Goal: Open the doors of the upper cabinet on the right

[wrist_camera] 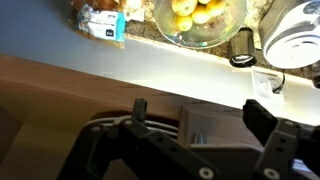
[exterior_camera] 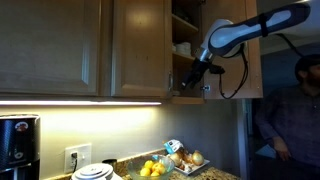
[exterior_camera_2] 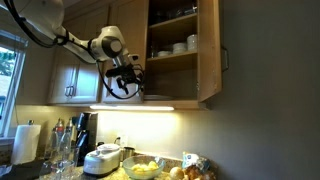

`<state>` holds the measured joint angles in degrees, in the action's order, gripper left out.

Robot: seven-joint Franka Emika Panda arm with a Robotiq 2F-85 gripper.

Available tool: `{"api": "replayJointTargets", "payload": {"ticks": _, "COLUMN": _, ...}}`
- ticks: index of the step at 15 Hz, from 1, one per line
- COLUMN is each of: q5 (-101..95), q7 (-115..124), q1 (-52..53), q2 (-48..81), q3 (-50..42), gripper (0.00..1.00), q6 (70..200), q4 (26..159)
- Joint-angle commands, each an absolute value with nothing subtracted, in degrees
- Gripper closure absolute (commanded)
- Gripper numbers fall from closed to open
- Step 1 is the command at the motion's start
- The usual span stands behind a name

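The handle of the door point(exterior_camera: 170, 81) point(wrist_camera: 198, 136) beside the opening lies outward of my gripper and slightly above, so next my gripper will move outward and up, with fingers around it.
The upper cabinet point(exterior_camera_2: 172, 70) shows its inner shelves with white cups point(exterior_camera_2: 180, 45), which also show in an exterior view point(exterior_camera: 182, 47). Its right door point(exterior_camera_2: 209, 50) is swung wide open, with the silver bar handle point(exterior_camera_2: 224, 60) on its edge. The left door point(exterior_camera_2: 128, 25) stands beside the opening; I cannot tell how far it is open. My gripper is at this door's bottom edge in both exterior views point(exterior_camera: 192, 80) point(exterior_camera_2: 128, 82). In the wrist view my gripper point(wrist_camera: 195, 125) is open, with a wooden door corner point(wrist_camera: 215, 125) between the fingers.
Below is a counter with a glass bowl of lemons point(exterior_camera: 150, 168) point(wrist_camera: 197, 15), a white rice cooker point(exterior_camera_2: 103, 158), a coffee maker point(exterior_camera: 15, 140) and a paper towel roll point(exterior_camera_2: 27, 140). A wooden cabinet point(exterior_camera: 50, 45) with bar handles adjoins. A person point(exterior_camera: 295, 110) stands close by.
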<state>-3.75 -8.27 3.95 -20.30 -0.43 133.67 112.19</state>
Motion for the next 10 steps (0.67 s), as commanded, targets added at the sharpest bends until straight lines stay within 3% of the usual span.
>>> {"api": "replayJointTargets", "payload": {"ticks": 1, "q5": -0.8, "q7": -9.1, "q1": 4.9, "q2": -15.6, "q3": 0.2, "gripper": 0.0, "q6": 137.8, "q4": 108.5}}
{"api": "replayJointTargets", "payload": {"ticks": 8, "q5": 0.6, "q7": -10.1, "q1": 4.7, "q2": -6.8, "q3": 1.0, "gripper": 0.0, "q6": 138.2, "q4": 98.6}}
{"api": "replayJointTargets", "payload": {"ticks": 9, "q5": 0.9, "q7": -10.2, "q1": 4.7, "q2": -6.0, "q3": 1.3, "gripper": 0.22, "q6": 137.6, "q4": 97.2}}
{"api": "replayJointTargets", "payload": {"ticks": 10, "q5": 1.0, "q7": -10.2, "q1": 4.7, "q2": -5.3, "q3": 1.5, "gripper": 0.26, "q6": 137.2, "q4": 95.8}}
